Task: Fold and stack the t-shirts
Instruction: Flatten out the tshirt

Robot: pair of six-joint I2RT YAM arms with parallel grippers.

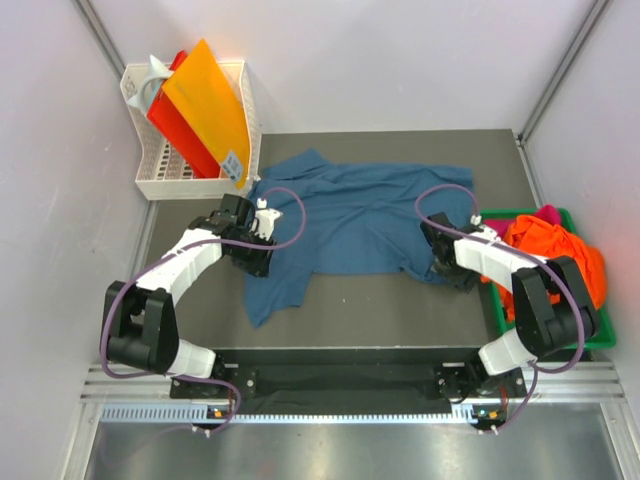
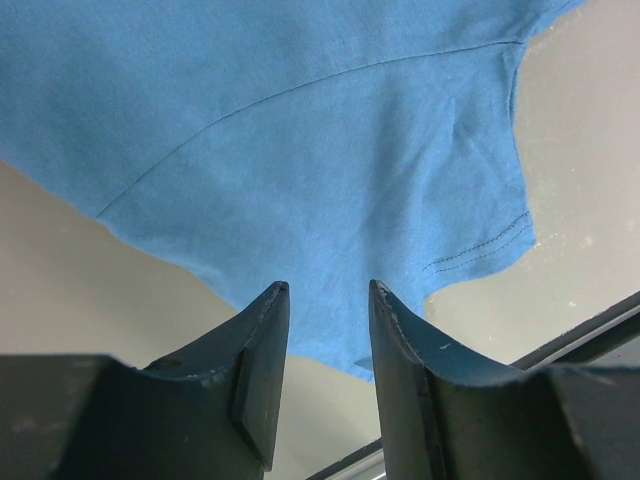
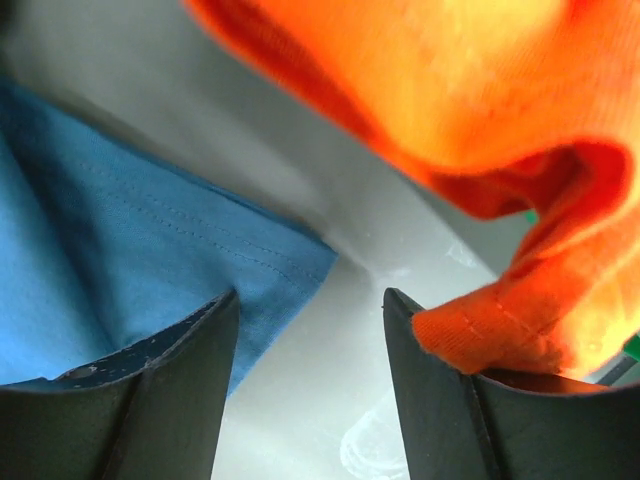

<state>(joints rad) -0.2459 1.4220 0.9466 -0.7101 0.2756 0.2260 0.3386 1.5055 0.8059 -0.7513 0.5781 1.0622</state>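
My right gripper stays low beside the orange t-shirt next and closes on the blue hem's corner (image 3: 308, 272), already between the open fingers.
A dark teal-blue t-shirt (image 1: 360, 215) lies spread out, a little rumpled, on the grey mat. My left gripper (image 1: 258, 252) is open over its left side near a sleeve; the left wrist view shows blue cloth (image 2: 300, 150) beyond the open jaws, nothing held. My right gripper (image 1: 446, 262) is open at the shirt's right lower corner (image 3: 150, 270), between it and the orange t-shirt (image 3: 480, 110). The orange shirt (image 1: 560, 255) is bunched in the green tray with a magenta-pink one (image 1: 545, 213) behind it.
The green plastic tray (image 1: 600, 335) stands at the right edge of the mat. A white basket (image 1: 165, 178) with orange and red folders (image 1: 205, 105) stands at the back left. White walls close in the table on both sides.
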